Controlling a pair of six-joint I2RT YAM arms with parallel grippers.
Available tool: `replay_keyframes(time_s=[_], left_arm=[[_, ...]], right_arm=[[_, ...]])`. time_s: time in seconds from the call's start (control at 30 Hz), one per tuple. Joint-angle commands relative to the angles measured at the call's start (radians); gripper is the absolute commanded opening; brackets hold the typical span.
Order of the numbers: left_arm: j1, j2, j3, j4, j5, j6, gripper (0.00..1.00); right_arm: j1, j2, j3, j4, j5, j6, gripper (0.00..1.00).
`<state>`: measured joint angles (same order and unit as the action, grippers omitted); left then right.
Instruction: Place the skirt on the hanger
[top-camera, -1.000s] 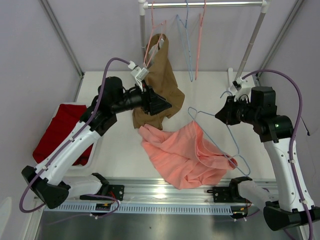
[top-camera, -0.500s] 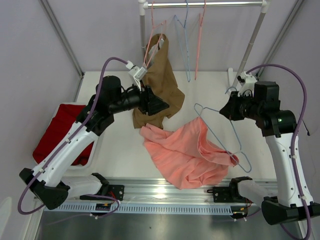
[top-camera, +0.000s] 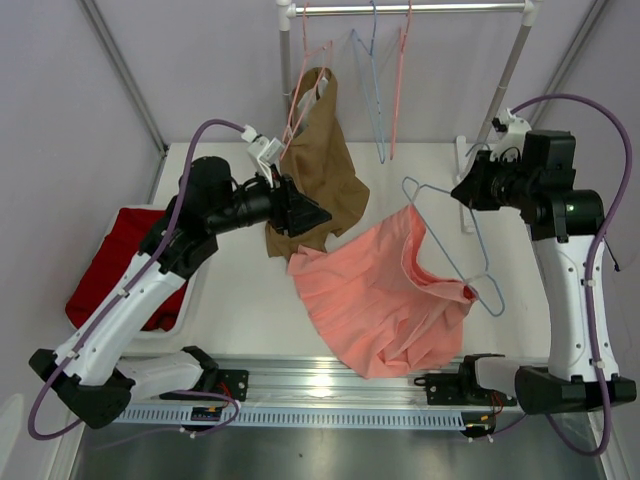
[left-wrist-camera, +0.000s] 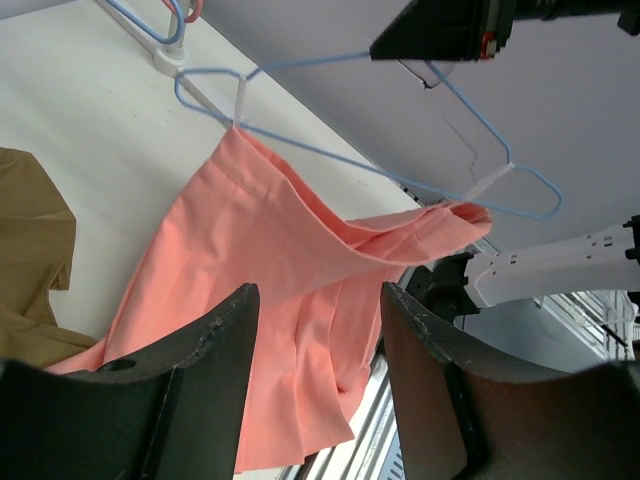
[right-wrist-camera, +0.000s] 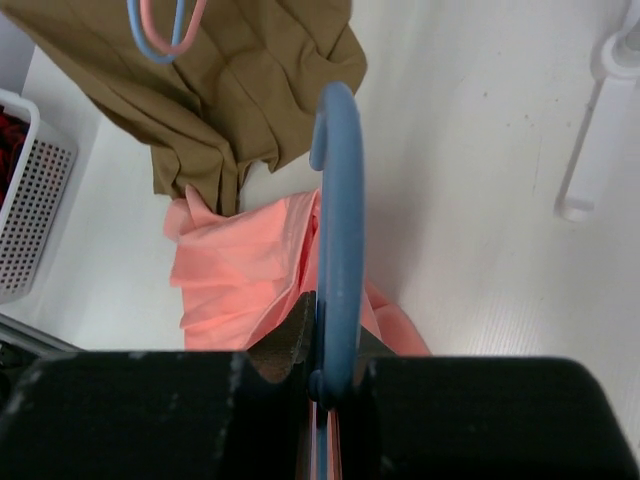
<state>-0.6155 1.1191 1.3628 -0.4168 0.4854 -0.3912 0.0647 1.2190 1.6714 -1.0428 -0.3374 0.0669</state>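
Observation:
I will lift the hanger in my right gripper up and outward next. Then I will put its hook on the back bar's bare part, which should run above and outward, and let go.
The salmon-pink skirt hangs from the pale-blue hanger, its waist lifted off the table and its lower part draped towards the front rail. It also shows in the left wrist view and the right wrist view. My right gripper is shut on the hanger's hook and holds it up at the right. My left gripper is open and empty, just left of the skirt's upper corner, in front of the brown garment.
A brown garment hangs on a pink hanger from the rail at the back, beside another blue hanger and a pink one. A white basket with dark red cloth sits at the left.
My right gripper has risen and moved back-right with the hanger, lifting the skirt's waist off the table. My left gripper has drawn slightly back to the left.

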Motion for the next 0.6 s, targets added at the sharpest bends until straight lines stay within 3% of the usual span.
replay_keyframes(time_s=[0.0,0.3,0.57], left_arm=[[0.005,-0.033,0.004,-0.01,-0.007,0.005,0.57],[0.005,-0.054,-0.031,0.001,0.032,-0.023,0.55],[0.005,-0.054,-0.039,-0.01,0.03,-0.02,0.55]], right_arm=[[-0.043,0.042,0.119,0.047,-0.021,-0.01,0.0],[-0.201,0.238,0.344,0.222,-0.175,0.011,0.0],[-0.23,0.352,0.511,0.389,-0.224,0.011,0.0]])
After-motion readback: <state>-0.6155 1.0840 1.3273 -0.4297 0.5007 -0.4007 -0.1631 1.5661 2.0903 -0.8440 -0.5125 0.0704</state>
